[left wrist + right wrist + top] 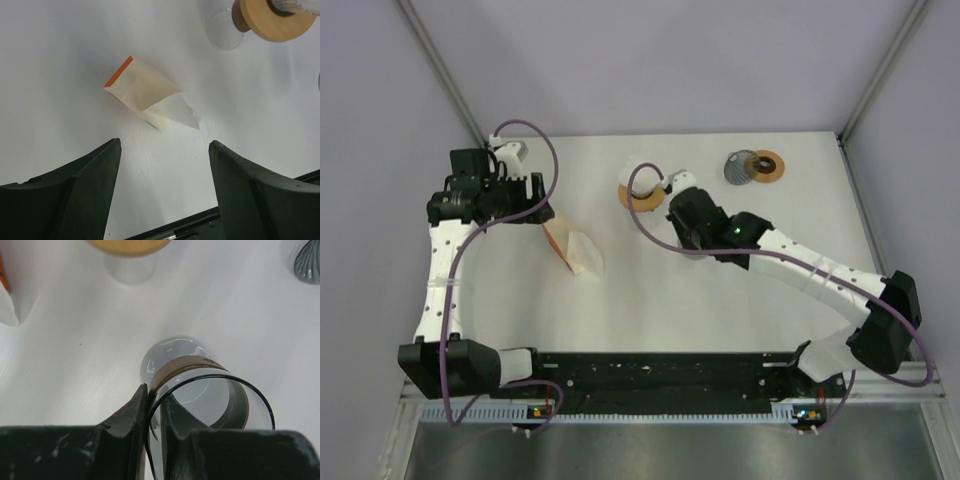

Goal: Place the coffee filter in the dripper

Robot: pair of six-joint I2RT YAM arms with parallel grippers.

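The right gripper needs to carry the glass cup [210, 385] back and to the left in the top view next, then lower it and let it go, because bare tabletop lies that way, below the right gripper.
The coffee filter [150, 95] is a cream paper cone lying flat on the white table, half out of an orange-edged packet; from above the coffee filter [584, 253] lies left of centre. My left gripper [165, 145] hovers open just short of it, nothing between its fingers; in the top view the left gripper [538, 205] sits up and left of the filter. The glass cup [210, 385] is a clear, round vessel with a dark rim. My right gripper [156, 392] is shut on its rim, one finger inside and one outside.
A second glass piece with a light wooden ring [635, 196] stands just ahead of the right gripper, also seen as the wooden ring [272, 17]. A grey fluted disc on a wooden ring [755, 167] lies at the back right. Grey walls enclose the table.
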